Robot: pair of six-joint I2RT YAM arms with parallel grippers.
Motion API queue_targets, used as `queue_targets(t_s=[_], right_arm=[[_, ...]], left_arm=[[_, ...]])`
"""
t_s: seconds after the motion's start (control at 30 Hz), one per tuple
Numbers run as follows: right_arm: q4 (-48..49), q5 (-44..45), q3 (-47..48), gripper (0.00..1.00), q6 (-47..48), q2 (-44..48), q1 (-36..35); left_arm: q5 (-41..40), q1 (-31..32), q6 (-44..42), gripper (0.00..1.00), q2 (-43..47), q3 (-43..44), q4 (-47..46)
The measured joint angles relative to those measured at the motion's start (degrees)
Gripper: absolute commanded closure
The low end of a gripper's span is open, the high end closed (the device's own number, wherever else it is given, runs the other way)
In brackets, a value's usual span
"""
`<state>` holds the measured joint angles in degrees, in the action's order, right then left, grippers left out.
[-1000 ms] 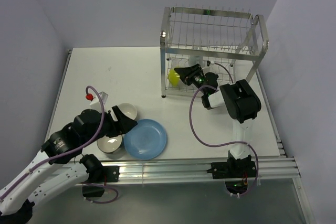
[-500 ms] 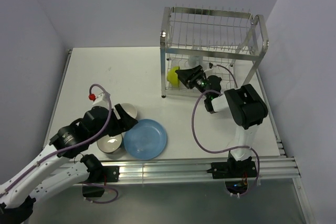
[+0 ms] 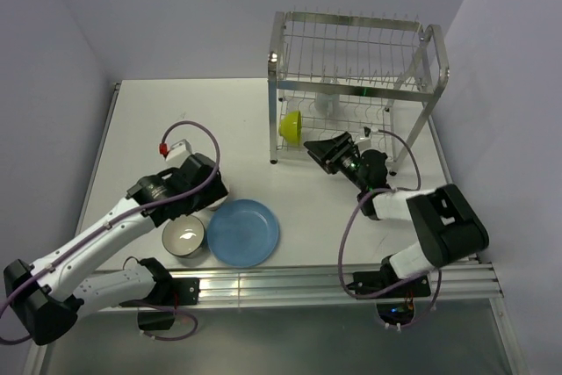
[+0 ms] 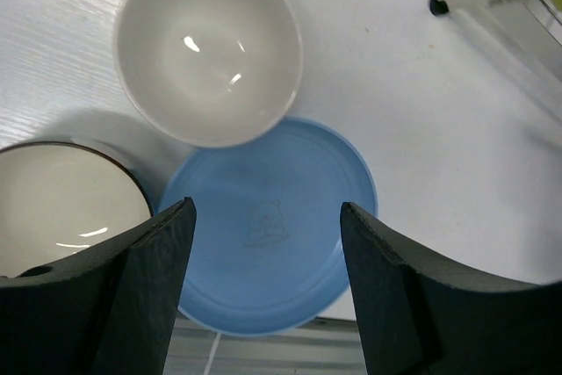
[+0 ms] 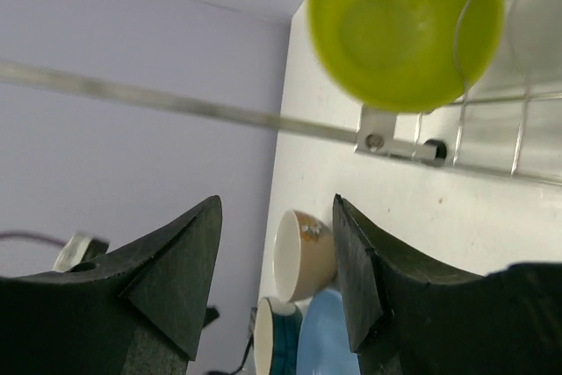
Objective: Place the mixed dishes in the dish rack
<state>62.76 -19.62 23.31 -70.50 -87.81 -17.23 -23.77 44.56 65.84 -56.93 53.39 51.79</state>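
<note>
I need to move my left gripper away from the rack (image 3: 347, 17) next. Then I need to lower it onto the cream bowl's rim on that side.
The lime-green bowl (image 3: 291, 125) stands on edge in the lower tier of the dish rack (image 3: 347, 17), with the pale mug (image 3: 323, 104) behind it. My right gripper (image 3: 321, 148) is open and empty, just outside the rack's front. Its wrist view (image 5: 277, 204) shows the green bowl (image 5: 404, 24) ahead. My left gripper (image 3: 209, 192) is open and empty, hovering over the blue plate (image 4: 268, 226), with the cream bowl (image 4: 209, 48) and the dark bowl (image 4: 61, 208) beside the plate. In the top view the arm hides the cream bowl. The plate (image 3: 244, 233) and dark bowl (image 3: 183, 237) sit near the front edge.
The rack's front leg (image 4: 436, 2) stands to the right of the dishes. The rack's front leg (image 5: 395, 142) crosses the right wrist view. The table's front rail (image 3: 281, 280) is just below the plate. Walls close in behind and on both sides.
My right gripper has let go of the green bowl and drawn back out of the rack. My left arm has come down toward the cream bowl.
</note>
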Motion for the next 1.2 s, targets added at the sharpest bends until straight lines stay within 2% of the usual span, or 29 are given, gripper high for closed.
queue_targets(t_s=[0.3,0.5,0.63,0.77,0.9,1.2], right_arm=[[-18.49,2.34,-2.08,0.39,8.07,24.46,-1.99],[-30.4,1.25,-2.38,0.39,11.89,39.26,-2.19],[-38.34,0.15,-2.32,0.39,14.49,48.04,-2.36],[-45.29,-1.07,-2.16,0.39,16.5,53.55,-2.69],[-50.38,-2.54,-1.46,0.4,18.23,55.74,-2.84],[-56.74,-4.11,-1.11,0.4,20.55,59.23,-2.89]], left_arm=[[-0.33,-9.73,-0.72,0.28,-4.7,1.49,0.22],[0.31,-16.81,-3.26,0.29,-11.28,1.95,-0.7],[0.52,-19.37,-4.28,0.3,-14.38,1.92,-1.2],[0.79,-20.65,-4.92,0.33,-15.58,1.92,-1.55],[1.4,-21.18,-5.16,0.44,-16.37,1.46,-2.1],[3.76,-22.4,-6.1,0.44,-19.23,-1.64,-4.42]])
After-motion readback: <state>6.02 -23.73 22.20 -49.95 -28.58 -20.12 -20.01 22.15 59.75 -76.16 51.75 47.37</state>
